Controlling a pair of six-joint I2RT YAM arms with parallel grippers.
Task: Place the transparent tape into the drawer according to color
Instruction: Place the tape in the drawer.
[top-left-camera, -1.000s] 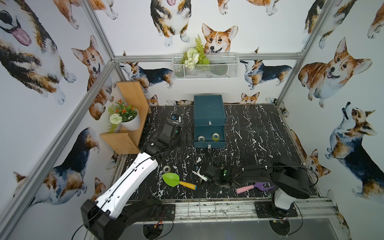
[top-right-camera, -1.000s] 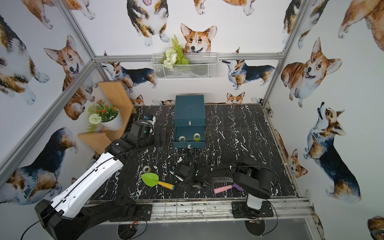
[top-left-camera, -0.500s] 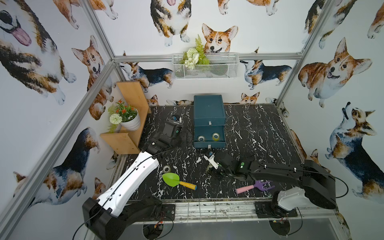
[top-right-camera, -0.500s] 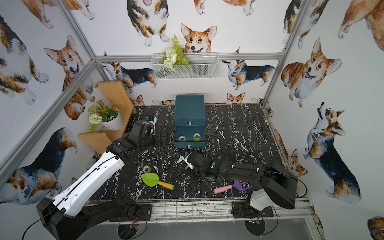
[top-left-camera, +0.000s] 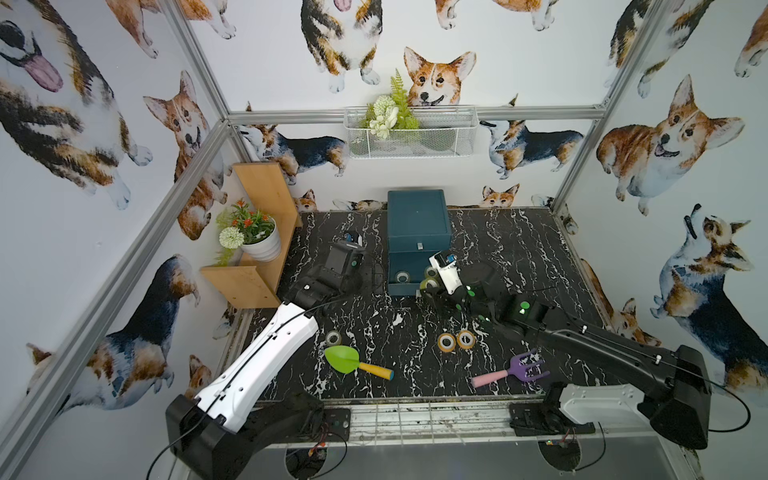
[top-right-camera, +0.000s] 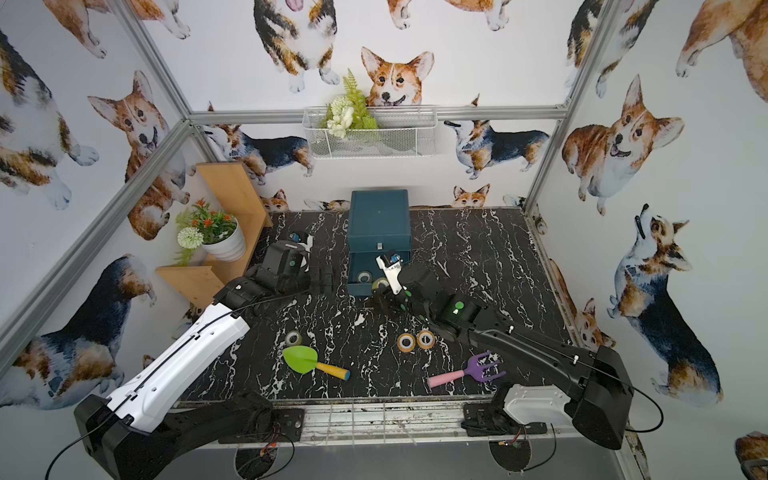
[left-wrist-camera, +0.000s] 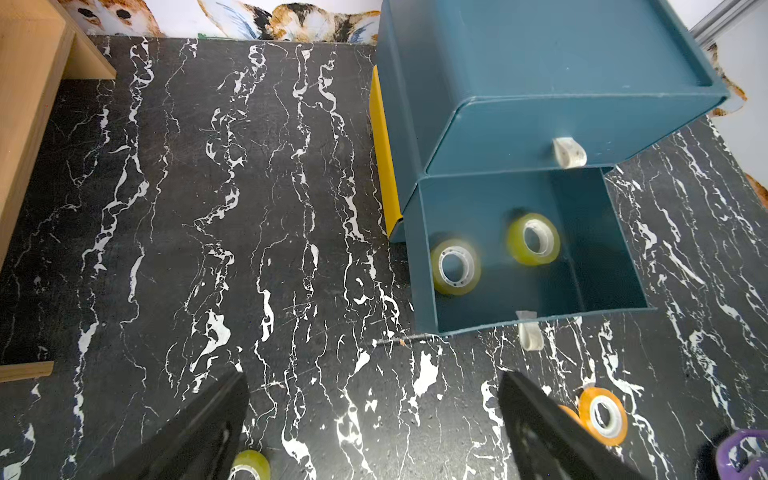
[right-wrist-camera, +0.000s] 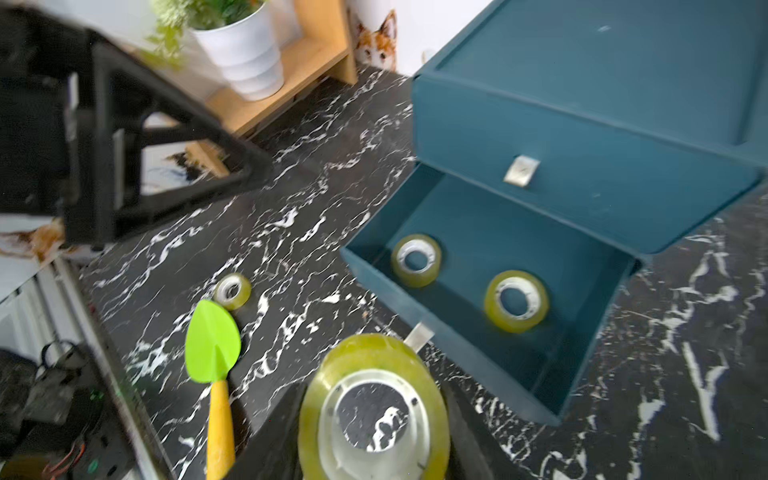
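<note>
The right gripper moves outward past the drawer's front edge next, then down to free the roll on the drawer bottom, because the rolls inside share its color.
The blue cabinet's lower drawer (top-left-camera: 400, 290) (left-wrist-camera: 420, 249) (right-wrist-camera: 469, 361) stands pulled out, with two yellow-green transparent tape rolls (left-wrist-camera: 455, 266) (left-wrist-camera: 534, 239) (right-wrist-camera: 416, 259) (right-wrist-camera: 516, 301) inside. My right gripper (top-left-camera: 430, 286) (top-right-camera: 380, 286) (right-wrist-camera: 372, 399) is shut on a third yellow-green roll (right-wrist-camera: 374, 353), held just above the drawer's front edge. Two orange rolls (top-left-camera: 446, 342) (top-left-camera: 466, 339) (top-right-camera: 406, 342) lie on the marble top in front. Another pale yellow-green roll (top-left-camera: 333, 337) (right-wrist-camera: 232, 290) lies by the scoop. My left gripper (top-left-camera: 365, 276) (left-wrist-camera: 374, 378) hangs open and empty to the left of the drawer.
A green scoop (top-left-camera: 343, 359) and a purple fork (top-left-camera: 525, 368) lie near the table's front edge. A wooden shelf (top-left-camera: 253, 282) with a potted plant (top-left-camera: 259, 245) stands at the left wall. The cabinet's upper drawer (left-wrist-camera: 540, 133) is shut.
My right arm has carried the yellow-green roll from the front middle of the table back to the open drawer, uncovering the two orange rolls. The left arm has hardly moved.
</note>
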